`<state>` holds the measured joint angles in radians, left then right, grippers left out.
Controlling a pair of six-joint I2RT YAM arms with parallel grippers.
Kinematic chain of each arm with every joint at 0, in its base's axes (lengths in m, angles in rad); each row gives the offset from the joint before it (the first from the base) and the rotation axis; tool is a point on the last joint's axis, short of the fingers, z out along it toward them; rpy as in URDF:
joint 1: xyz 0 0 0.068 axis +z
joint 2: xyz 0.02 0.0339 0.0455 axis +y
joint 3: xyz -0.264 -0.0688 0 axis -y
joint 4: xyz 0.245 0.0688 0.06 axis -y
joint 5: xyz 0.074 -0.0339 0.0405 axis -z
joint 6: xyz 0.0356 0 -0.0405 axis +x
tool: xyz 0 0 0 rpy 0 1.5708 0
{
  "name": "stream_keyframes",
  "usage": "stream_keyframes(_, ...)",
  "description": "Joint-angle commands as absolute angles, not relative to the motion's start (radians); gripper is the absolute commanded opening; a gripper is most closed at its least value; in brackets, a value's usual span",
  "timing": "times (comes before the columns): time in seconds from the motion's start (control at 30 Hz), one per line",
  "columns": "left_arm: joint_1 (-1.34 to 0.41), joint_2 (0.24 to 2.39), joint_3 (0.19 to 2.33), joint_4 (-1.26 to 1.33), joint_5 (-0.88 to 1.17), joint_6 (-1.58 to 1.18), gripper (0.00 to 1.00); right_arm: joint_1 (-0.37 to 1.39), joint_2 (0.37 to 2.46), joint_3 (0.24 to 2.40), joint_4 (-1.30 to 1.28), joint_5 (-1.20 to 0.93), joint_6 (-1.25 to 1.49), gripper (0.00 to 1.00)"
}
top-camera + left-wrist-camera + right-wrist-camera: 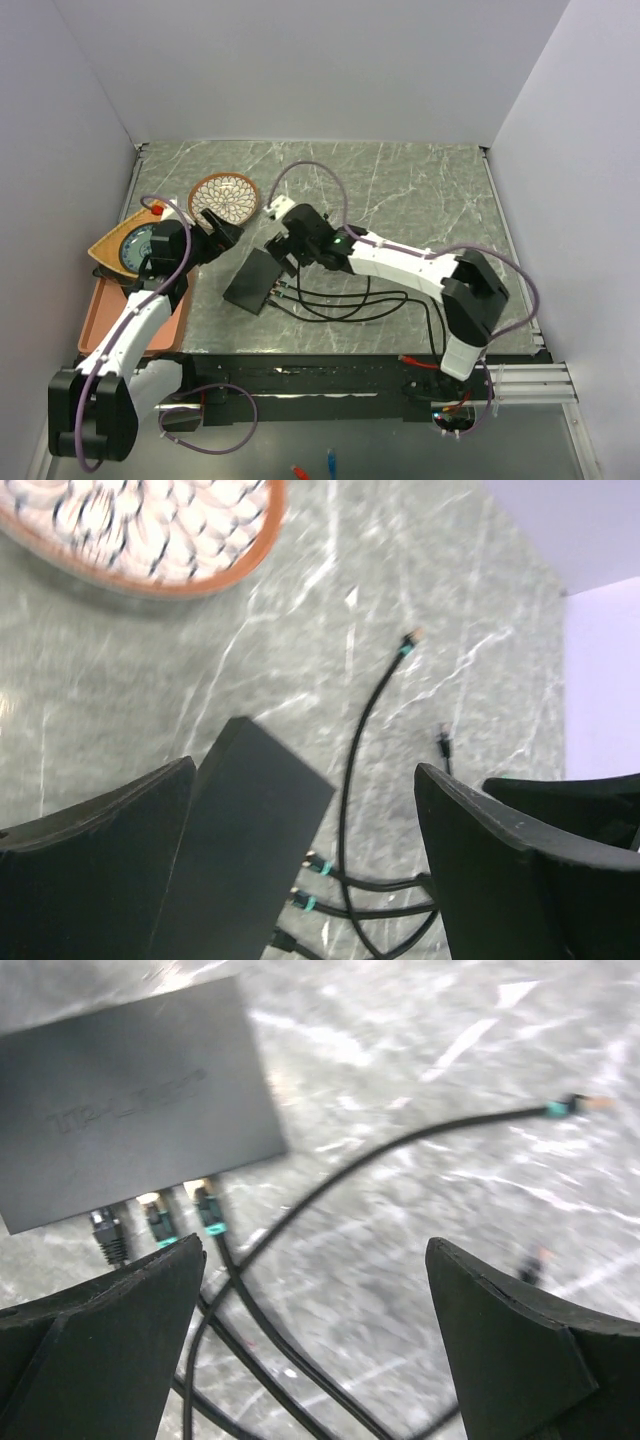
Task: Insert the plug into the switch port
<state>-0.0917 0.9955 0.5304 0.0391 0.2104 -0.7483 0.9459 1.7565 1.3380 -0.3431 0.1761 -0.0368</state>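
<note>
The red cable's plug is hidden beneath my right gripper's own white forearm, so that gripper will next swing to the right in the top view, away from the switch [253,280], and lower to close on the red plug there.
The flat black switch [253,280] lies on the marble table between my two grippers. In the right wrist view the switch [130,1100] has three black cable plugs [155,1218] seated side by side along its near edge. A fourth black cable ends in a loose plug with a teal boot [570,1107], lying free on the table; it also shows in the left wrist view [408,642]. My left gripper [305,770] is open and empty over the switch's corner [240,840]. My right gripper [315,1250] is open and empty above the cables.
A round patterned dish [225,197] sits behind the left gripper [222,228]. An orange tray [110,310] with a yellow basket holding a blue patterned plate [125,248] lies at the left edge. Black cables [330,300] loop across the table under the right arm, by the right gripper [280,245]. Grey walls enclose the table.
</note>
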Motion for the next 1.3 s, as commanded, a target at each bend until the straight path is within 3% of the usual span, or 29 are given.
stream_keyframes(0.0,-0.087,0.933,0.594,0.002,0.201,-0.706,0.96,0.888,1.622,1.283,-0.316,0.258,0.043,1.00)
stream_keyframes(0.47,-0.089,0.949,0.587,0.071,0.336,-0.706,0.96,0.572,1.254,0.965,-0.362,0.373,0.326,0.99)
stream_keyframes(0.63,-0.089,0.959,0.583,0.087,0.348,-0.707,0.96,0.483,1.224,0.942,-0.517,0.509,0.561,0.99)
stream_keyframes(0.87,-0.089,1.005,0.580,0.114,0.385,-0.709,0.96,0.342,1.215,0.876,-0.637,0.419,0.791,0.98)
stream_keyframes(1.03,-0.089,1.015,0.566,0.126,0.387,-0.707,0.96,0.184,1.246,0.822,-0.611,0.255,0.816,0.88)
stream_keyframes(1.17,-0.089,1.015,0.557,0.130,0.384,-0.707,0.96,0.085,1.273,0.796,-0.552,0.166,0.785,0.63)
stream_keyframes(1.27,-0.089,1.017,0.555,0.133,0.385,-0.707,0.96,0.049,1.330,0.807,-0.554,0.112,0.781,0.63)
